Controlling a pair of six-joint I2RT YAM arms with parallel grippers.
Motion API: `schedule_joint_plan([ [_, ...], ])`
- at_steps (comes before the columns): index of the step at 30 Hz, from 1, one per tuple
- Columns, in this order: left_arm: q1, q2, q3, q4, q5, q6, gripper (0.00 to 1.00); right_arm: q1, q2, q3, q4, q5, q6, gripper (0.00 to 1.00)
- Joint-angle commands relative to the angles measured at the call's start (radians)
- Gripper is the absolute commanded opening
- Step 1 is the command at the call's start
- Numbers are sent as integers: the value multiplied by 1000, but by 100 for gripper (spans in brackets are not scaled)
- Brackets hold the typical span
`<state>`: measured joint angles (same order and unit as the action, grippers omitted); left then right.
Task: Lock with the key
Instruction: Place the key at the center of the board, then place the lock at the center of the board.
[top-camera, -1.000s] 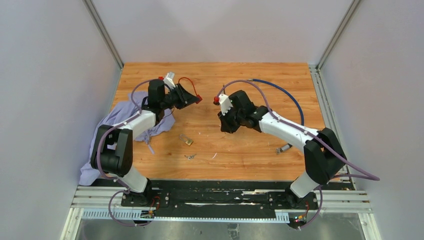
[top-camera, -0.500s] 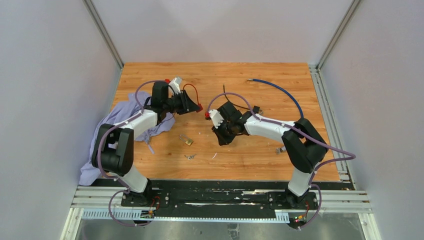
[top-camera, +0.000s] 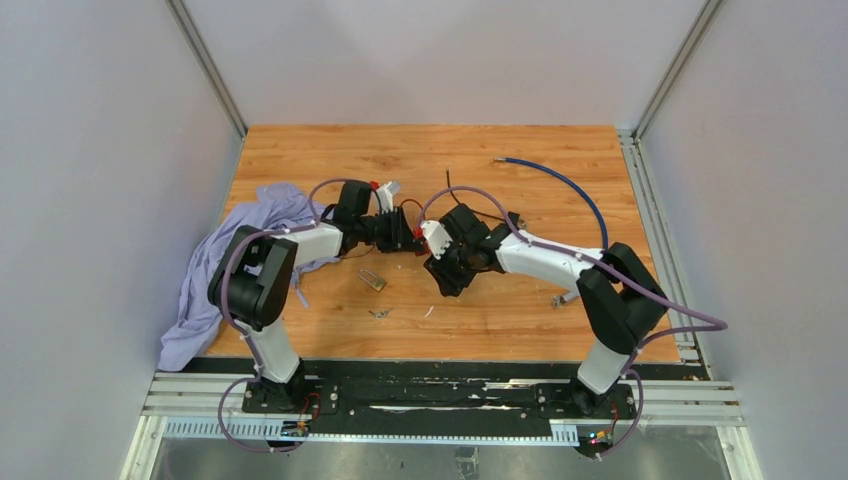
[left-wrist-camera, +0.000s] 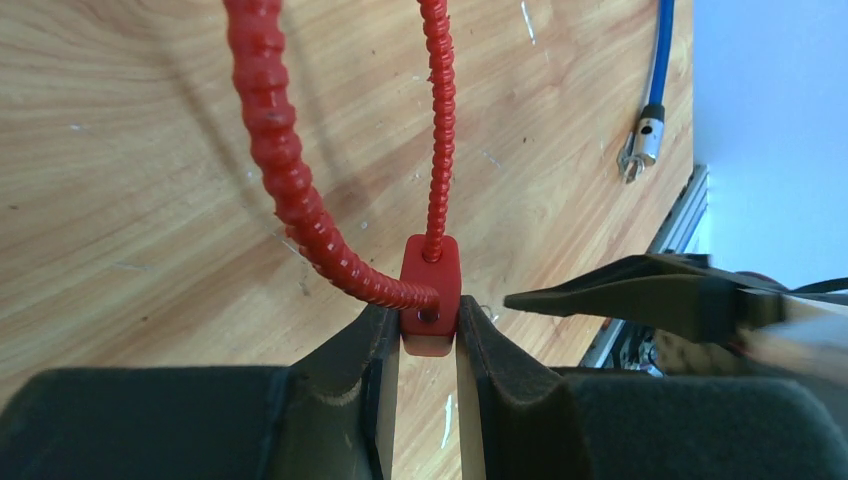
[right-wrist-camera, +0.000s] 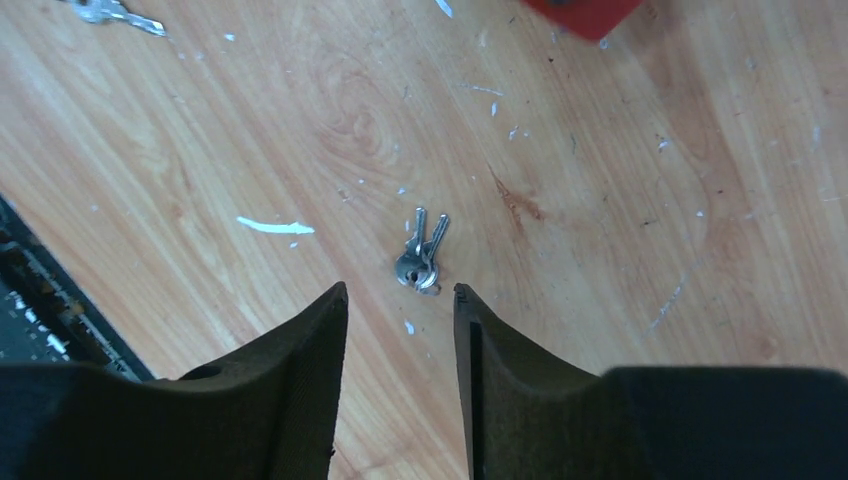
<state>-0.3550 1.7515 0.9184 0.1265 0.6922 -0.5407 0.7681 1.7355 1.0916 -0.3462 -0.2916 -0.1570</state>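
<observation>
I will next move my left gripper down and back, put the red lock on the bare wood beside the small heap of keys and let go of it, because it hangs above the table.
A red cable lock has a small block body (left-wrist-camera: 432, 280) and a ribbed red cable (left-wrist-camera: 275, 160) looping up from it. My left gripper (left-wrist-camera: 430, 325) is shut on that body, held above the table near the middle (top-camera: 405, 236). My right gripper (right-wrist-camera: 400, 290) is open and hovers low over the wood, with a small bunch of silver keys (right-wrist-camera: 420, 262) lying just beyond its fingertips. In the top view that gripper (top-camera: 442, 283) sits close beside the lock and hides those keys. One right finger (left-wrist-camera: 640, 295) shows beside the lock.
Another silver key set (top-camera: 380, 313) lies on the table, also seen as keys (right-wrist-camera: 115, 12) at the far left. A brass padlock (top-camera: 374, 282) rests nearby. A lilac cloth (top-camera: 230, 260) covers the left edge. A blue cable (top-camera: 570, 185) curves at the back right.
My left arm has carried the red lock right, toward the centre. My right arm carried the keys left and down, and its jaws have opened to let them go.
</observation>
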Motion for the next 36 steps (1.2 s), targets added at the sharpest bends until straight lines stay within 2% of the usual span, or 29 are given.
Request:
schedule_joint_plan([
  [1, -31, 33, 4, 19, 57, 10, 2, -7, -98, -19, -35, -37, -54, 44],
  [10, -86, 112, 20, 18, 77, -21, 8, -194, -235, -8, -35, -24, -77, 47],
  [16, -86, 153, 46, -38, 60, 4, 14, -254, -277, -19, -24, 10, -93, 47],
  [22, -82, 128, 71, -140, -12, 95, 44, -340, -223, 24, -40, 49, -39, 47],
  [31, -54, 74, 128, -302, -112, 177, 67, -472, -60, 148, -94, 60, -153, 52],
  [32, -48, 66, 135, -318, -124, 189, 69, -484, -37, 168, -104, 71, -167, 59],
  [33, -45, 57, 140, -332, -137, 201, 71, -497, -14, 189, -107, 86, -182, 62],
  [36, -29, 14, 144, -349, -155, 231, 75, -528, 53, 247, -118, 98, -250, 63],
])
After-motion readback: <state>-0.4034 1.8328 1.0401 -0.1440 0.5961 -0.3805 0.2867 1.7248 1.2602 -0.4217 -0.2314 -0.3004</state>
